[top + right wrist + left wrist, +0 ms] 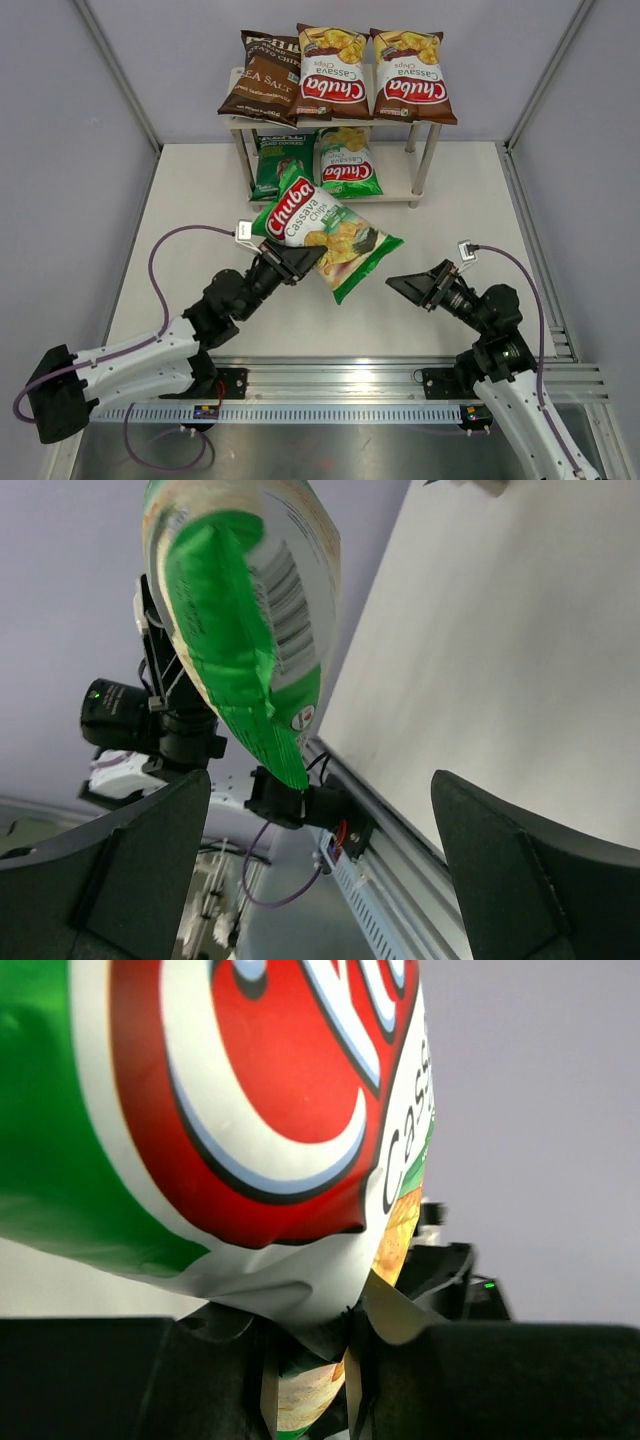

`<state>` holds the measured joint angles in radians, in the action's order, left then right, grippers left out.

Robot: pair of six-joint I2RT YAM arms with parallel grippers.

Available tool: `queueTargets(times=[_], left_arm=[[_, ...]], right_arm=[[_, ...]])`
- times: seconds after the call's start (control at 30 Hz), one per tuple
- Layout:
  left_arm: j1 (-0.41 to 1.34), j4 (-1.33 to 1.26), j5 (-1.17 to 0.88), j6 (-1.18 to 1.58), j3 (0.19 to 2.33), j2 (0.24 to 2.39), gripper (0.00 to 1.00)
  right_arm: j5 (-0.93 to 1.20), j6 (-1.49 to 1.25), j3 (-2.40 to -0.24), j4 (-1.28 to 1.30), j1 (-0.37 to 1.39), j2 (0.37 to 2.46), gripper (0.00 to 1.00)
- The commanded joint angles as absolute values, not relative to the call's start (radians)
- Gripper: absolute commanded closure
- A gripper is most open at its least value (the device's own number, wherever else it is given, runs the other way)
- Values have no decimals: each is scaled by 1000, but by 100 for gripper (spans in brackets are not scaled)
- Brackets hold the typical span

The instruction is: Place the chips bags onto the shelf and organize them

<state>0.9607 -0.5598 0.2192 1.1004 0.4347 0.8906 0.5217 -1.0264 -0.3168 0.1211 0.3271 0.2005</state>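
The robot's right gripper will first go to the left in the top view, to close on the held bag's green bottom end (371,271) (262,710), which sticks out free.
My left gripper (296,262) is shut on the edge of a green Chuba Cassava bag (325,232) and holds it lifted above the table, in front of the shelf (395,186). In the left wrist view the bag (240,1110) fills the frame, pinched between my gripper's (310,1370) jaws. My right gripper (408,287) is open and empty, to the right of the held bag, whose green bottom corner (240,650) shows in the right wrist view. The top board holds a brown Kettle bag (262,76) and two brown-red Chuba bags (333,72) (412,75). The lower board holds a dark green bag (275,160) and a green Chuba bag (347,163).
Grey enclosure walls stand at the back and both sides. A metal rail (340,378) runs along the near table edge by the arm bases. The lower board's right end (400,180) is bare.
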Motion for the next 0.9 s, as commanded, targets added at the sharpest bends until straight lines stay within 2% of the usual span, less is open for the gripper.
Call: queueTargets(times=[0.0,0.53,0.87], left_arm=[[957,-545,344,1120,405,789,88],[963,-676,229,1215,423,834,89],[991,-770,183,1235,439,929,90]], right_arm=[[698,-1164,-258,-415,327,250,0],[617,-1029,-311,-578,360,502,0],[465,-905,-367,-630,595,696,2]])
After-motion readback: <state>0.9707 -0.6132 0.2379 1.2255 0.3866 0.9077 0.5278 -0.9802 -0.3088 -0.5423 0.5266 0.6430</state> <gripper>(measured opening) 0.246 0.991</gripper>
